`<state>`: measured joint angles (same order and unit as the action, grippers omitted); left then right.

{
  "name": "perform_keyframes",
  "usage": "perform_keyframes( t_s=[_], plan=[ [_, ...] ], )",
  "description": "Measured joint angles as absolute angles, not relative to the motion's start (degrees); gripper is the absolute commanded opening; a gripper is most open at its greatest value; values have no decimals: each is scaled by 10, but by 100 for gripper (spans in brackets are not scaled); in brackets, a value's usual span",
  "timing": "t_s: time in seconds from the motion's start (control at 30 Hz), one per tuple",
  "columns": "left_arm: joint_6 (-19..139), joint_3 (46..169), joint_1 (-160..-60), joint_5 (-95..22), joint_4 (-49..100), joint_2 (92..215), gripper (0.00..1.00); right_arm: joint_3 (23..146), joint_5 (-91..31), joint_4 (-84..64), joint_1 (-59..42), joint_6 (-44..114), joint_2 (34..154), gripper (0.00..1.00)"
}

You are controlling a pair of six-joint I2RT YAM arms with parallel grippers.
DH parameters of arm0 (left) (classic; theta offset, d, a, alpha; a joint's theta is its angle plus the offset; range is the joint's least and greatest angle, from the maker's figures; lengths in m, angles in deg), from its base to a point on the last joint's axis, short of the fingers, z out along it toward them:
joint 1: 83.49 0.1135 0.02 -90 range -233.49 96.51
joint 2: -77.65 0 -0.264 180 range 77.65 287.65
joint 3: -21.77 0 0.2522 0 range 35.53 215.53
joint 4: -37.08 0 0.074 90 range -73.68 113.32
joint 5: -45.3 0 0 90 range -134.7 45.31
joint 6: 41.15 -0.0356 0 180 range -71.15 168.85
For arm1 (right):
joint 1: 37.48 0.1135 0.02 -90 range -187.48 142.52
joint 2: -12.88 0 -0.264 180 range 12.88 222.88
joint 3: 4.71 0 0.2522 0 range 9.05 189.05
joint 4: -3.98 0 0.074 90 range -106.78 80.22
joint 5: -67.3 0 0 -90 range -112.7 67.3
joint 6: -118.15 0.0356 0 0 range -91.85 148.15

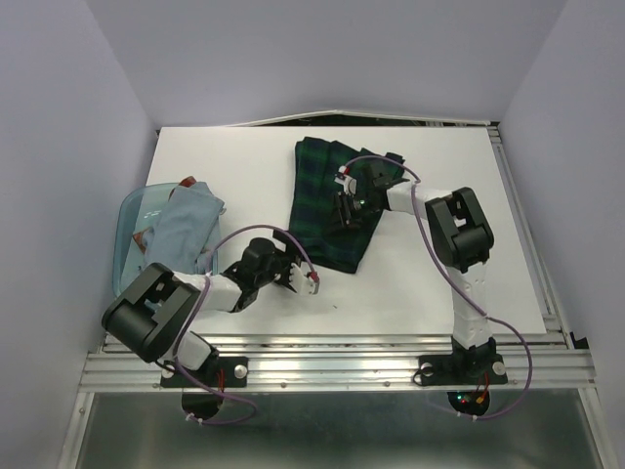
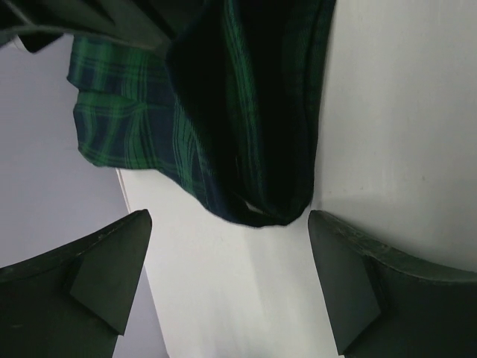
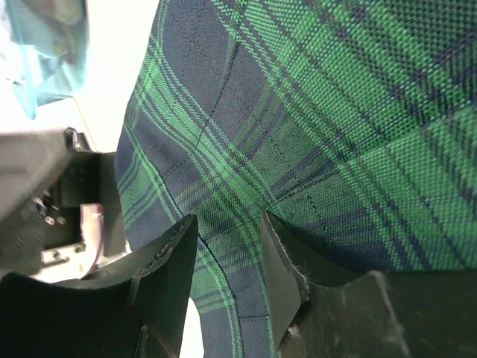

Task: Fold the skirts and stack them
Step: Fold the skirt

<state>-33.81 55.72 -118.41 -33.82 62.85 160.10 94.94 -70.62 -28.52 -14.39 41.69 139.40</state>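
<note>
The left gripper slides its open fingers to the right in the top view around the skirt's dark folded end [image 1: 305, 252] [image 2: 267, 200] next, since that end lies that way.
A dark green-and-navy tartan skirt [image 1: 317, 210] lies lengthwise on the white table [image 1: 439, 283], partly folded. My right gripper [image 1: 347, 210] is down on its middle. In the right wrist view its fingers [image 3: 229, 224] are parted over the tartan cloth [image 3: 313, 112] near the skirt's middle. My left gripper [image 1: 305, 277] hovers by the skirt's near corner, jaws wide open and empty. In the left wrist view the skirt's dark folded end [image 2: 246, 112] lies just ahead of that gripper [image 2: 227, 231]. A pale grey-blue skirt [image 1: 186, 230] lies bunched in the tub at the left.
The translucent blue plastic tub [image 1: 132, 210] sits at the table's left edge and shows again in the right wrist view [image 3: 45, 45]. White walls close in on the table at the back and both sides. A metal rail [image 1: 342, 366] runs along the near edge.
</note>
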Motion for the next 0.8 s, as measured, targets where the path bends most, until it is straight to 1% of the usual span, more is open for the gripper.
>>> perform_keyframes(
  t_s=[0.2, 0.3, 0.43, 0.57, 0.7, 0.73, 0.8],
  plan=[
    [-343, 563, -1215, -315, 683, 1641, 99, 961, -742, -283, -151, 434, 1413, 45],
    [-328, 589, -1228, -319, 694, 1671, 99, 961, -756, -280, -155, 439, 1419, 45],
    [-299, 625, -1239, -340, 696, 1704, 99, 961, -767, -276, -158, 444, 1424, 44],
    [-283, 638, -1239, -349, 683, 1709, 98, 963, -775, -274, -159, 447, 1428, 44],
    [-278, 644, -1239, -349, 671, 1709, 91, 964, -780, -273, -161, 449, 1431, 44],
    [-276, 646, -1239, -349, 666, 1709, 86, 964, -780, -273, -161, 450, 1431, 44],
    [-271, 653, -1239, -346, 649, 1709, 80, 964, -780, -273, -161, 450, 1431, 44]
  ],
)
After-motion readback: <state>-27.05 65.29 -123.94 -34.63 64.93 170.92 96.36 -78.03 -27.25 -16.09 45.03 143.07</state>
